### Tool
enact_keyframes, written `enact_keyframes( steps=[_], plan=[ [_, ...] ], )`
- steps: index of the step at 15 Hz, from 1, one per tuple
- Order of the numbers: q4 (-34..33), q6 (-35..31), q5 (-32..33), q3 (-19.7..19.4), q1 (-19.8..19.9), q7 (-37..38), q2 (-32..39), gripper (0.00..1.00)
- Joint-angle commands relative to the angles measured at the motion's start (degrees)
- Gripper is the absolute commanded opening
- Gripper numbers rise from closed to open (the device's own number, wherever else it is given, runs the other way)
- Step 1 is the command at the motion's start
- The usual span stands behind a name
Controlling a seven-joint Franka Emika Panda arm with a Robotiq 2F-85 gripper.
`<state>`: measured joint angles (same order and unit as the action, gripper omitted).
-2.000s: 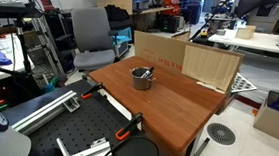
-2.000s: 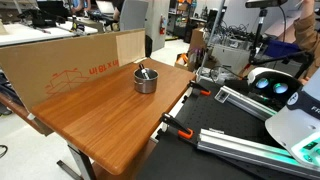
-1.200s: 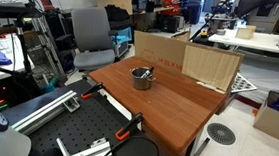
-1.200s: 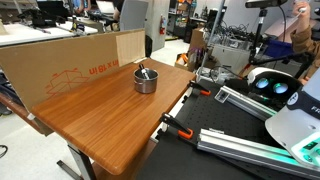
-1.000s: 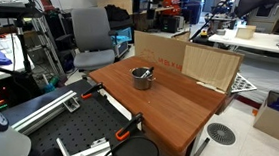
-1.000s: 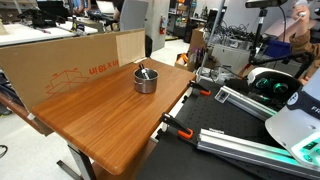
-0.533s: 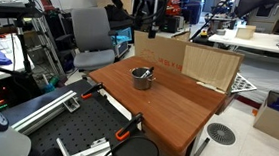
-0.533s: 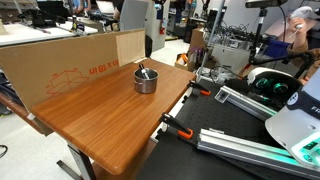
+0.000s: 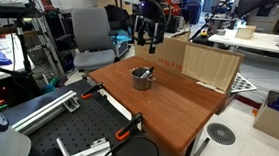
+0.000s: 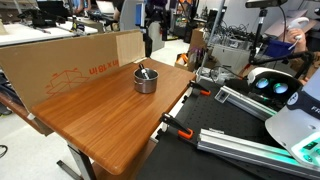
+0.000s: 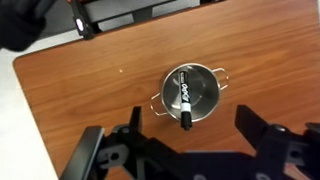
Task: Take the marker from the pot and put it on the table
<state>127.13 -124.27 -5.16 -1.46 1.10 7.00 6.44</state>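
My gripper moves down next, fingers open, onto the marker's black end (image 11: 186,122), because that end juts over the pot's rim and leaves room for both fingers around it.
The shiny silver pot (image 9: 141,78) stands on the reddish-brown table (image 9: 172,111), near its far edge; it also shows in an exterior view (image 10: 146,81) and in the wrist view (image 11: 190,92). The marker (image 11: 185,100), black with a white label, lies slanted inside the pot with one end over the rim. It shows as a thin stick in both exterior views (image 9: 146,73) (image 10: 143,71). My gripper (image 9: 146,45) hangs well above the pot, open and empty, also seen in an exterior view (image 10: 149,48). In the wrist view the gripper (image 11: 192,132) has one dark finger on each side of the pot.
Cardboard panels (image 9: 186,60) (image 10: 70,58) stand along the table's far side, close behind the pot. A grey office chair (image 9: 90,39) is beyond the table. A black perforated board with clamps (image 9: 84,144) (image 10: 250,140) adjoins the table's near edge. A cardboard box (image 9: 277,114) sits on the floor.
My gripper has come into both exterior views from the top and moved down toward the pot. The pot and marker have not moved.
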Motion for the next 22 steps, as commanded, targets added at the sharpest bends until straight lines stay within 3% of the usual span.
enact_keyframes(
  steps=[1, 9, 18, 19, 22],
  plan=[
    [-4.4, 1.0, 2.3, 0.1, -0.8, 2.7, 5.2, 1.00],
    [-12.0, 1.8, 7.7, -0.5, -4.6, 11.0, 16.5, 1.00],
    [-18.2, 3.1, 12.4, -2.3, -7.5, 18.0, 24.3, 1.00],
    [-18.7, 3.3, 12.6, -2.4, -7.8, 18.4, 24.8, 0.83],
    [-19.9, 3.9, 12.6, -2.5, -8.3, 18.8, 25.5, 0.59]
  ],
)
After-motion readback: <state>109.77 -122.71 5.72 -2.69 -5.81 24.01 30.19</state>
